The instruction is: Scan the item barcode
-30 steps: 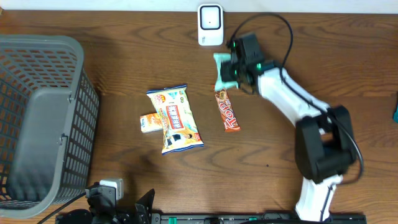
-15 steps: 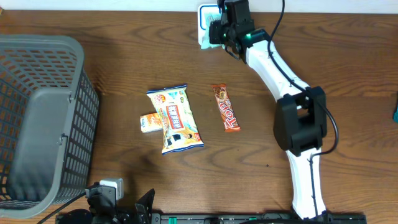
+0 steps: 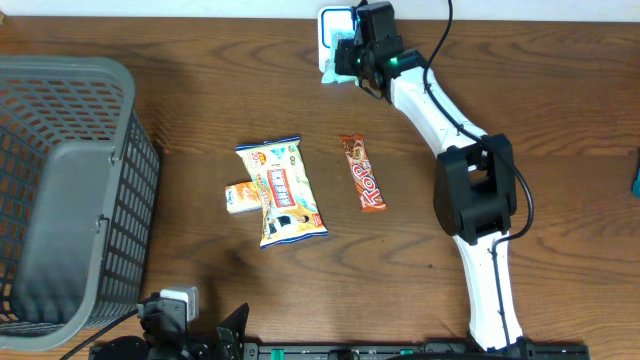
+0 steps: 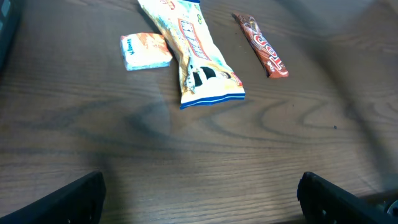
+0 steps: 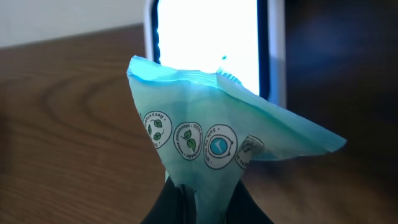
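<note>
I will next swing my right gripper from the scanner (image 3: pixel 333 20) rightward in the overhead view and release the packet on bare wood near that table side, since it's clear.
A teal plastic packet (image 5: pixel 211 137) with round printed icons hangs in my right gripper (image 5: pixel 205 202), which is shut on its lower end. The packet is held up right in front of the white barcode scanner (image 5: pixel 211 37), whose face glows bright. From overhead, the right gripper (image 3: pixel 352 55) is at the table's back edge beside the scanner (image 3: pixel 333 20), and a sliver of teal packet (image 3: pixel 336 77) shows beneath it. My left gripper (image 4: pixel 202 190) is open high over bare wood near the front edge, holding nothing.
A grey mesh basket (image 3: pixel 70 190) fills the left side. Mid-table lie a yellow snack bag (image 3: pixel 280 190), a small orange-and-white packet (image 3: pixel 240 197) touching it, and a brown chocolate bar (image 3: pixel 363 172). The right arm stretches across the right half of the table.
The right arm has carried the teal packet from above the chocolate bar back and left to the scanner. The left gripper has not moved.
</note>
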Robot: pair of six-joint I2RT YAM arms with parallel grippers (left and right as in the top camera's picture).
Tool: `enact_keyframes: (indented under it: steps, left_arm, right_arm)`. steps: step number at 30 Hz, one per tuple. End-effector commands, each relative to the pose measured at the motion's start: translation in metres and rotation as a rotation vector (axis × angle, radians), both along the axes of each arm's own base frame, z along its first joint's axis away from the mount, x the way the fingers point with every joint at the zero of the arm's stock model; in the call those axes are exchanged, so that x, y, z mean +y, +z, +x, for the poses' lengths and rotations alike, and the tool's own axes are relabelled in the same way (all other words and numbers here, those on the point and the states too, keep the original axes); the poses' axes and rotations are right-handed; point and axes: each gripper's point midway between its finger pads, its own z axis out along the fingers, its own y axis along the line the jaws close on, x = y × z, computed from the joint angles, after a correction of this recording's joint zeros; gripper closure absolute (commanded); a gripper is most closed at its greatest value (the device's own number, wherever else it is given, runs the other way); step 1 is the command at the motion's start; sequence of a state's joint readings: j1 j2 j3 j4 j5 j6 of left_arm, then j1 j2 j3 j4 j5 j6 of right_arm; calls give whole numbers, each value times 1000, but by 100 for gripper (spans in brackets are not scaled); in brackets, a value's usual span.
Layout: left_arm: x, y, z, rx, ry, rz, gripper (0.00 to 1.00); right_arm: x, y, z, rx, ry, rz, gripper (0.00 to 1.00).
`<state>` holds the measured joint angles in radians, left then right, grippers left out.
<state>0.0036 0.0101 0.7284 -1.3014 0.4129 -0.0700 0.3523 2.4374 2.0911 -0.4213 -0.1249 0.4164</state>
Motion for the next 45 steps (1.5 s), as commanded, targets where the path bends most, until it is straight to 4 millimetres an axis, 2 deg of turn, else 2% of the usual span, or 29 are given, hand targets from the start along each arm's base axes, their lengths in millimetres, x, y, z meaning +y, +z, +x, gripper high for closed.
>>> enact_keyframes:
  steps: [1,4,7,11,13,14,17,21,23,28,30,33,37,39,41,43,45]
  left_arm:
    - [-1,2,-1,-17,-15,11,2]
    - [-1,2,-1,-17,-15,11,2]
    - [-1,2,-1,-17,-15,11,2]
    - [-1,2,-1,-17,-15,12,2]
    - [-1,2,-1,-17,-15,12,2]
    - [-1,2,-1,-17,-15,11,2]
    - [-1,2,-1,-17,-15,11,2]
    - [-1,2,-1,-17,-15,11,2]
    - [-1,2,-1,-17,-15,11,2]
    - [-1,2,-1,-17,-15,11,2]
    - [-1,2,-1,-17,-15,12,2]
    - [-1,2,-1,-17,-15,12,2]
    - [-1,2,-1,-17,-15,11,2]
    - [-1,2,-1,-17,-15,12,2]
    - [-1,2,-1,-17,-15,12,2]
    - [-1,2,-1,-17,-15,12,2]
    - [-1,2,-1,-17,-15,12,2]
  right_arm:
    - [-17,41,6,-31,-48,19,99]
    - [-32,59,-3,-19,-48,-12,99]
    - [-64,80,-16,5,-101,-81,99]
    - [-141,100,-43,67,-296,-285,99]
    - [-177,105,-59,103,-392,-403,99]
    - [-203,107,-69,130,-455,-488,99]
    - [-258,107,-87,185,-587,-659,99]
    - [-325,95,-105,248,-761,-794,99]
    - [-354,82,-114,285,-834,-826,99]
    - [-416,37,-136,367,-947,-835,99]
    - [-447,13,-154,409,-1007,-830,99]
    - [-480,-11,-179,459,-1073,-821,99]
    - [-502,-16,-193,484,-1122,-805,98]
    - [-508,-15,-196,486,-1136,-802,86]
    - [-511,-15,-198,489,-1144,-800,35]
    - [-514,-15,-201,495,-1150,-802,1]
    - [-517,-10,-207,490,-1203,-802,1]
